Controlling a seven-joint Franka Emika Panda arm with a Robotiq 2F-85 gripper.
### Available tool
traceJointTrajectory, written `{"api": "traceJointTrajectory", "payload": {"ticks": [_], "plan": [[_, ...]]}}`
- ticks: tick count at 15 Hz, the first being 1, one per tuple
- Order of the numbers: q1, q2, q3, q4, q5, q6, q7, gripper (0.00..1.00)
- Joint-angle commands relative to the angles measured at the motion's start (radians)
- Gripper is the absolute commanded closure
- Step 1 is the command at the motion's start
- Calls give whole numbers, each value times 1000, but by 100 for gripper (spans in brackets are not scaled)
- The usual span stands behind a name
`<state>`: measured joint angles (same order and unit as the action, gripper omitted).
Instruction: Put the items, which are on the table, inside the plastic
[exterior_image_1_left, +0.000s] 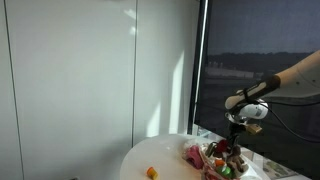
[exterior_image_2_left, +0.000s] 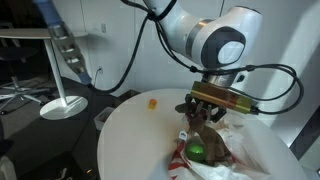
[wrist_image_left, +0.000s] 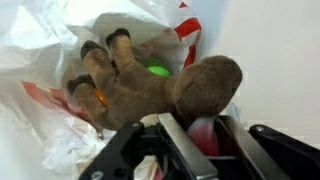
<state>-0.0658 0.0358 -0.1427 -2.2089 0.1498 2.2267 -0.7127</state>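
My gripper goes down into the bag's opening next and releases the brown plush toy, since its legs already point into the white plastic bag (exterior_image_2_left: 250, 150).
A brown plush toy (wrist_image_left: 150, 85) hangs from my gripper over the open white plastic bag (wrist_image_left: 40, 40), its legs pointing into the bag, next to a green item (wrist_image_left: 157, 70). My gripper (wrist_image_left: 205, 140) is at the toy's head, and its fingers close on a pink-red part of the toy. In both exterior views the gripper (exterior_image_2_left: 205, 112) (exterior_image_1_left: 237, 128) hangs just over the toy (exterior_image_2_left: 208, 140) and the bag (exterior_image_2_left: 250, 150). A small orange item (exterior_image_2_left: 153, 101) (exterior_image_1_left: 152, 172) lies alone on the round white table (exterior_image_2_left: 130, 130), apart from the bag.
The table's edge (exterior_image_1_left: 135, 160) curves close to the orange item. A dark window and a white wall stand behind. A white stand and cables (exterior_image_2_left: 62, 100) are on the floor beyond the table.
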Motion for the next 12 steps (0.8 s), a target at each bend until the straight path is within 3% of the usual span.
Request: {"api": "traceJointTrajectory", "payload": {"ticks": [1,5,9,12], "plan": [[-35,67,14,59,7,35,-105,83],[-62,122,34,97,35,80,-211,83],[-113,169,76,143,241,1,-421,83],[-132,199,77,174,288,-69,-430,83]]}}
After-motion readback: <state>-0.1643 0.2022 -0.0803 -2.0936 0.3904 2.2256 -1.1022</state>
